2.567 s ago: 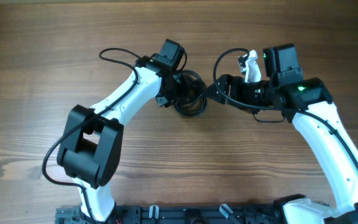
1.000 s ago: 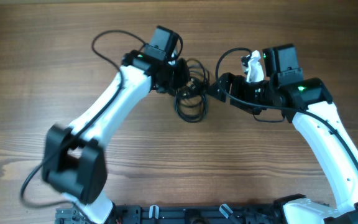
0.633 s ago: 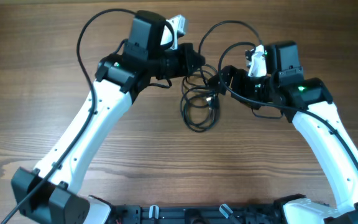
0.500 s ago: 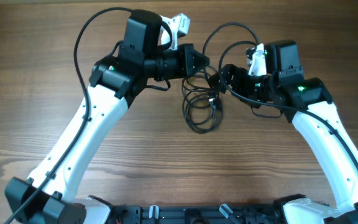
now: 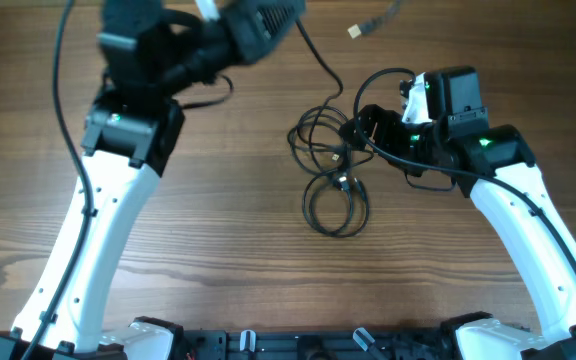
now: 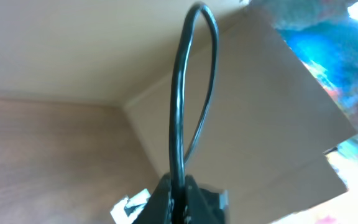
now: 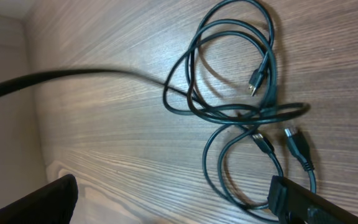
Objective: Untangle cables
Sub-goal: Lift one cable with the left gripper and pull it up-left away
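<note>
Next, my left gripper pulls the cable up, across, then down onto bare tabletop clear of the tangle [image 5: 20,72], below the gripper, leftward in the overhead view, and releases it.
The cables [image 5: 330,160] lie as a loose tangle of thin black loops mid-table, with small plugs inside it. They also show in the right wrist view [image 7: 241,93]. My left gripper [image 5: 286,18] is raised high at the top edge. It is shut on one cable [image 6: 182,124], which runs taut down into the tangle. A silvery plug [image 5: 363,28] hangs in the air near it. My right gripper [image 5: 354,128] is low at the tangle's right edge. It is open [image 7: 176,190], with nothing between its fingers.
Wooden table [image 5: 218,230] all round the tangle. The right arm's own thicker black wire [image 5: 418,180] loops beside its wrist. The left arm [image 5: 118,150] stretches up along the left side. A tan board [image 6: 253,106] fills the left wrist view's background.
My left gripper has risen up and away with one cable in it, drawing it out of the bundle. The tangle has loosened and spread toward the front. The right gripper has hardly moved.
</note>
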